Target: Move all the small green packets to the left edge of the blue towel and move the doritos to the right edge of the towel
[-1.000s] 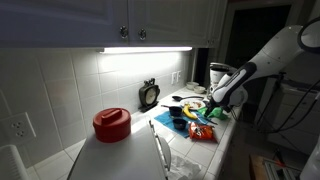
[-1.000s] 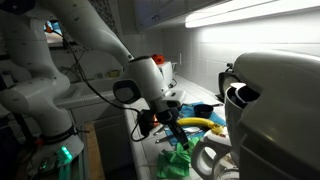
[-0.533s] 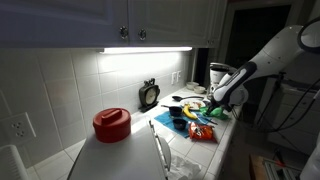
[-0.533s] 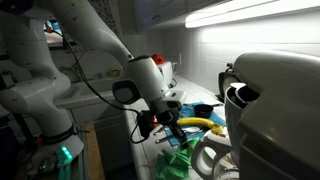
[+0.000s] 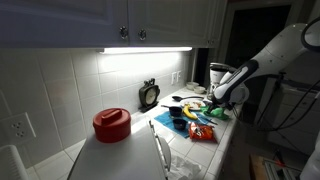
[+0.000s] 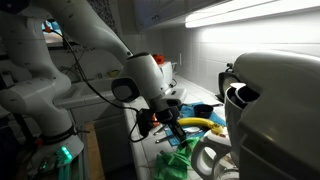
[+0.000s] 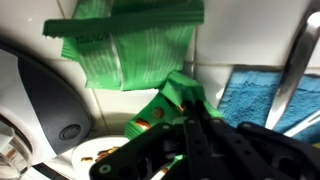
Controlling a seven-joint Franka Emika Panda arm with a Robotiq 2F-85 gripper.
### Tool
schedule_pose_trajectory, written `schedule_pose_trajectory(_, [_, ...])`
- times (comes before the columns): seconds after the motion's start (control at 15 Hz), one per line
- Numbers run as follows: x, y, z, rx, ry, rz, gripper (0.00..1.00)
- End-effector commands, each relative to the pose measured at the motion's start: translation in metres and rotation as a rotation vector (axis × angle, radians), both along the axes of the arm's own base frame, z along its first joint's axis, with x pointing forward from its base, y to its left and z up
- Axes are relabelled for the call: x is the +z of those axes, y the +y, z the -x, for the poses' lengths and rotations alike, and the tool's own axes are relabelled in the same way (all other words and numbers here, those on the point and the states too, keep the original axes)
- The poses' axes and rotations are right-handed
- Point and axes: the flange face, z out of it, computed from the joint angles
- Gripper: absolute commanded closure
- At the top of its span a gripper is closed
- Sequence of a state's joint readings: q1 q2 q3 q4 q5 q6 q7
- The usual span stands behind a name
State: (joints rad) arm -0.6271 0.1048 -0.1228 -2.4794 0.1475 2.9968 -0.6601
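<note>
The robot's gripper is going to lift past the doritos next and let go of the small packet onto the bare counter by the towel's far edge, which lies beyond the doritos from the gripper.
In the wrist view my gripper [image 7: 187, 112] is shut on a small green packet [image 7: 176, 94], pinched at its crinkled corner between the dark fingers. Another small green packet [image 7: 130, 45] lies flat just beyond it on the white counter. The blue towel [image 7: 250, 88] lies to the right of the held packet. In an exterior view the gripper [image 6: 171, 133] is low over a heap of green packets [image 6: 180, 158]. The doritos [image 5: 203, 131], a red bag, lie near the counter's front edge, close to the gripper [image 5: 214, 103] and the towel [image 5: 183, 117].
A big round red lidded pot [image 5: 112, 123] stands further along the counter. A yellow item [image 6: 196, 124] lies behind the gripper. A large white appliance [image 6: 275, 110] fills one side, and its grey base [image 7: 50, 100] is close to the packets. A metal rod [image 7: 296, 70] crosses the towel.
The jaws have closed onto the green packet's corner. The arm has barely moved, and the packets under it have shifted slightly.
</note>
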Motion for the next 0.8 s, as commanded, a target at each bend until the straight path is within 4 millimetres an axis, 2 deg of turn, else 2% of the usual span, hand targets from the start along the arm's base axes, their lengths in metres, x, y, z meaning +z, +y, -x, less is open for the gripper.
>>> schedule_pose_trajectory(0.0, [0.029,0.007,0.007,0.034,-0.006,-0.033,0.97])
schedule_pose_trajectory(0.4, [0.079,0.027,0.004,0.155,0.010,-0.050,0.97])
schedule_pose_trajectory(0.73, [0.105,0.070,-0.021,0.350,0.049,-0.089,0.98])
